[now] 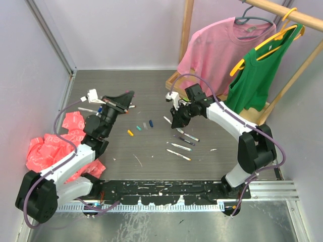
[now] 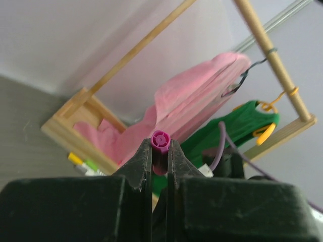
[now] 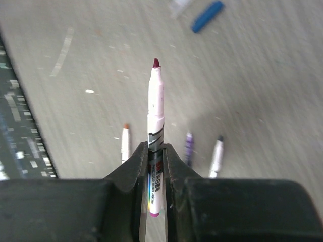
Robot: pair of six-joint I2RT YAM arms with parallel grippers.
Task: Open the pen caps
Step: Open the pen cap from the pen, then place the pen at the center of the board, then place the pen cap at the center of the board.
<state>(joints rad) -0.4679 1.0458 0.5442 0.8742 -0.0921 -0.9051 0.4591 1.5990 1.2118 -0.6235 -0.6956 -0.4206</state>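
Observation:
I go down right in the top view next, releasing the magenta cap on bare table beside the blue cap, below my left gripper.
My left gripper (image 2: 160, 147) is shut on a magenta pen cap (image 2: 160, 139), whose round end pokes out above the fingertips. In the top view this gripper (image 1: 129, 96) is raised at the table's left. My right gripper (image 3: 155, 149) is shut on a white-barrelled pen (image 3: 156, 101) whose bare dark red tip points away from the wrist. From above, that gripper (image 1: 175, 122) hangs over the table's middle right. Loose caps lie between the arms: yellow (image 1: 130, 133), green (image 1: 139, 128), grey (image 1: 145, 125) and blue (image 1: 150, 122). Several uncapped pens (image 1: 181, 147) lie below the right gripper.
A crumpled red plastic bag (image 1: 53, 146) lies at the left beside my left arm. A wooden clothes rack (image 1: 187, 30) with a pink shirt (image 1: 217, 50) and a green top (image 1: 257, 75) stands at the back right. More pens (image 1: 86, 109) lie at the far left.

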